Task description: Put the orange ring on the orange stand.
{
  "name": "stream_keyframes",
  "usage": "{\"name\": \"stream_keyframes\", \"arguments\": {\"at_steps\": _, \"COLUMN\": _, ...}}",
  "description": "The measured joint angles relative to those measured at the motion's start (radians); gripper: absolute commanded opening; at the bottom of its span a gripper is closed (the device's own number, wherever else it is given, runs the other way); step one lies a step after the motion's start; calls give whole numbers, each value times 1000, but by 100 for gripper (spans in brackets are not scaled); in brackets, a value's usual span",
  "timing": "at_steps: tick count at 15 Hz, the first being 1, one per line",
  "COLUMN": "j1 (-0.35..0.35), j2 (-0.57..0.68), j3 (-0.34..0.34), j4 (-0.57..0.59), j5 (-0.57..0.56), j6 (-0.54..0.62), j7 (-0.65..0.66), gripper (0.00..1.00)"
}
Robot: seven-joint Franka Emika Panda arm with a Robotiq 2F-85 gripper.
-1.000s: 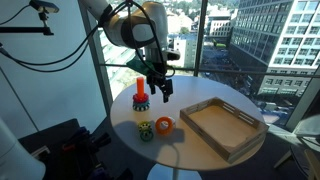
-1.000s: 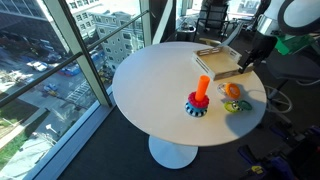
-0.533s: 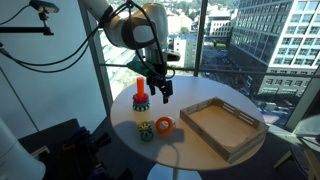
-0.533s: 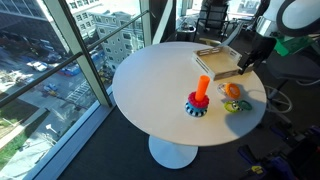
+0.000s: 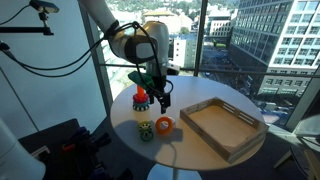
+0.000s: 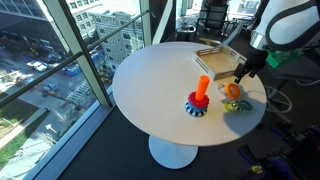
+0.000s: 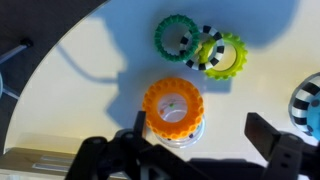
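Observation:
My gripper is to move down next over the orange ring's rim on the stand's side, with one finger inside the hole, because the orange ring (image 7: 173,104) lies flat with its hole facing up.
The orange ring (image 7: 173,104) lies flat on the round white table, on top of a small whitish ring (image 7: 181,136). It also shows in both exterior views (image 5: 164,124) (image 6: 233,90). The orange stand (image 5: 140,97) (image 6: 201,93), an upright peg on a round base with a dark bluish bottom, stands a short way from the ring; its base edge (image 7: 308,106) shows in the wrist view. My gripper (image 7: 205,137) (image 5: 160,98) (image 6: 243,73) is open and empty, hovering above the table. The orange ring lies just inside its left finger.
A green ring (image 7: 177,36) and a yellow-green ring with dark markings (image 7: 222,55) lie linked beyond the orange ring. A wooden tray (image 5: 240,112) (image 6: 212,62) sits on the table (image 6: 160,80) beside the gripper. Windows stand behind the table.
My gripper has come down and moved a little closer to the orange ring. The rings, stand and tray have not moved.

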Motion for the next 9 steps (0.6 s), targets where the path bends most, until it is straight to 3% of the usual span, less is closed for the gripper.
{"name": "stream_keyframes", "arguments": {"at_steps": 9, "j1": 6, "j2": 133, "j3": 20, "j4": 12, "j5": 46, "j6": 183, "j7": -1, "gripper": 100}}
